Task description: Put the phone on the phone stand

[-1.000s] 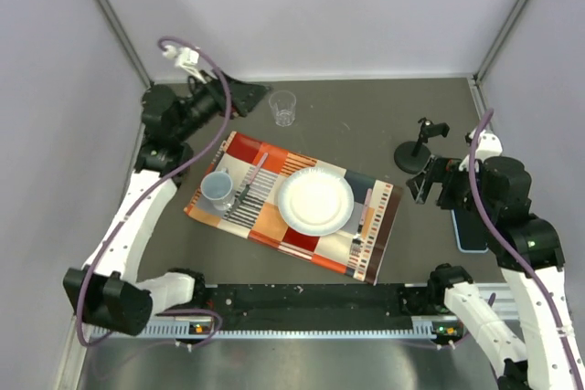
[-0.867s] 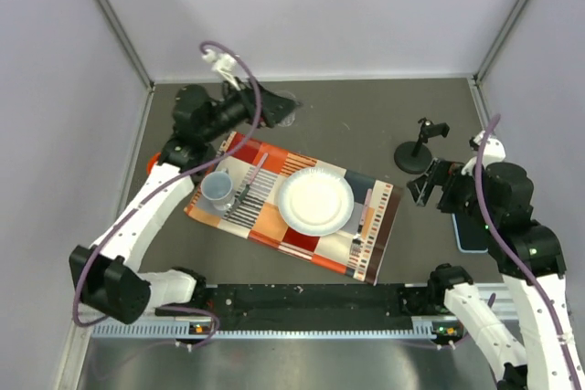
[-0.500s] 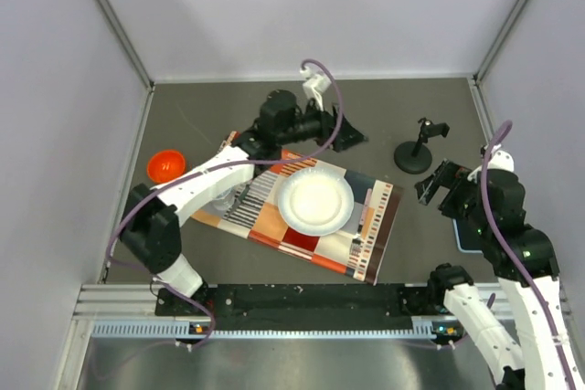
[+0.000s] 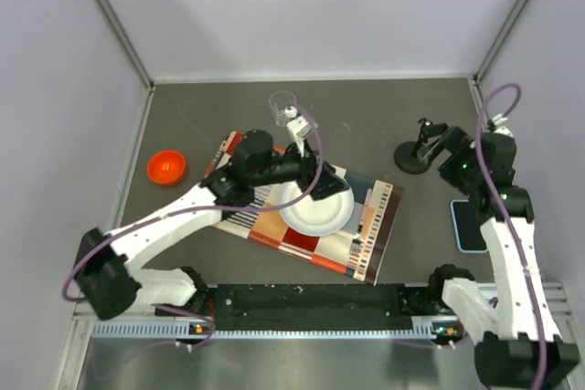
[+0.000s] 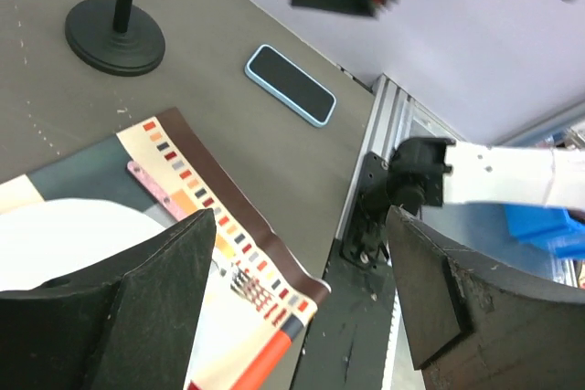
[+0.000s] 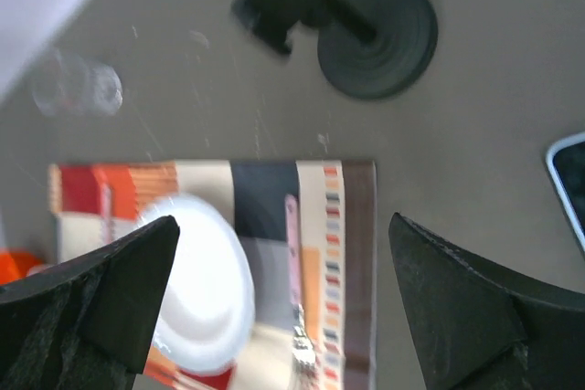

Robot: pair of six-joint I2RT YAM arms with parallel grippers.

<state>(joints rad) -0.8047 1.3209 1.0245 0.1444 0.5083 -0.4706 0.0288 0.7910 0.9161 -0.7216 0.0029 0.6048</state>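
I need to tilt my open right gripper toward level next and move it outward onto the phone stand's head (image 4: pixel 432 131), because that head is raised above the phone stand's disc base.
The phone (image 4: pixel 469 226) lies flat on the table at the right, black screen up with a light blue rim. It also shows in the left wrist view (image 5: pixel 290 85) and at the right edge of the right wrist view (image 6: pixel 570 178). The black phone stand (image 4: pixel 416 154) stands upright behind it, empty, its disc base clear in both wrist views (image 5: pixel 115 36) (image 6: pixel 377 36). My right gripper (image 4: pixel 445 145) hovers open and empty just right of the stand, above the table (image 6: pixel 283 280). My left gripper (image 4: pixel 318 176) is open and empty over the white plate (image 5: pixel 297 253).
A patterned placemat (image 4: pixel 379 226) lies mid-table with a white plate (image 4: pixel 315 203) and pink cutlery (image 4: pixel 366 210). A clear cup (image 4: pixel 282 105) stands at the back and an orange bowl (image 4: pixel 167 167) at the left. Walls close three sides.
My left arm swung from the back left across to the right, then came to the front over the plate. My right gripper moved back and up to beside the stand, away from the phone.
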